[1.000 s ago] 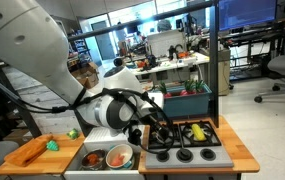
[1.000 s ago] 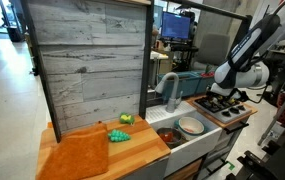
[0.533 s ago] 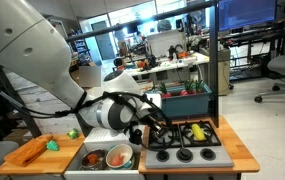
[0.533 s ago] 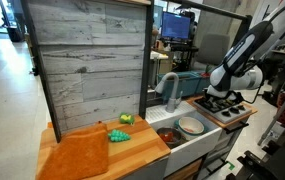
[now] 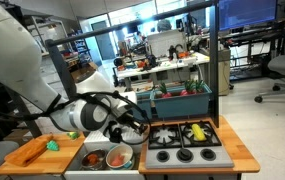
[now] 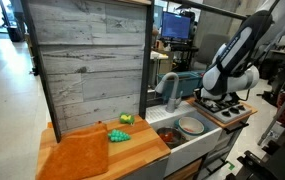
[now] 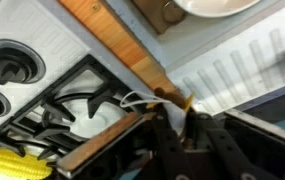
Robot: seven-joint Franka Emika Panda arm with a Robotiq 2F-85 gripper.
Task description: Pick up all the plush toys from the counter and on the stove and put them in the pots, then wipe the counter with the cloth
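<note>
The gripper carries the brown plush toy from beside the stove over the pale bowl-like pot (image 7: 216,4) next and releases it, since that pot sits nearer than the dark one.
My gripper (image 7: 172,122) is shut on a small brown and orange plush toy (image 7: 164,97) with a white string loop, held above the stove's sink-side edge. In an exterior view the gripper (image 5: 132,124) hangs between the stove (image 5: 185,143) and the sink's pots (image 5: 118,156). A yellow toy corn cob lies on the stove, and also shows at the wrist view's lower left as the yellow cob (image 7: 12,165). A green toy (image 6: 117,136) lies by the orange cloth (image 6: 77,155) on the counter, with a small yellow-green toy (image 6: 126,119) behind it.
The sink holds a dark pot (image 6: 169,137) and a pale bowl-like pot (image 6: 190,126), with a faucet (image 6: 170,85) behind them. A tall wooden back panel (image 6: 82,65) stands behind the counter. A teal bin (image 5: 182,100) sits behind the stove.
The jaws closed on the small plush toy at the stove. The arm then swung with it away from the stove toward the sink.
</note>
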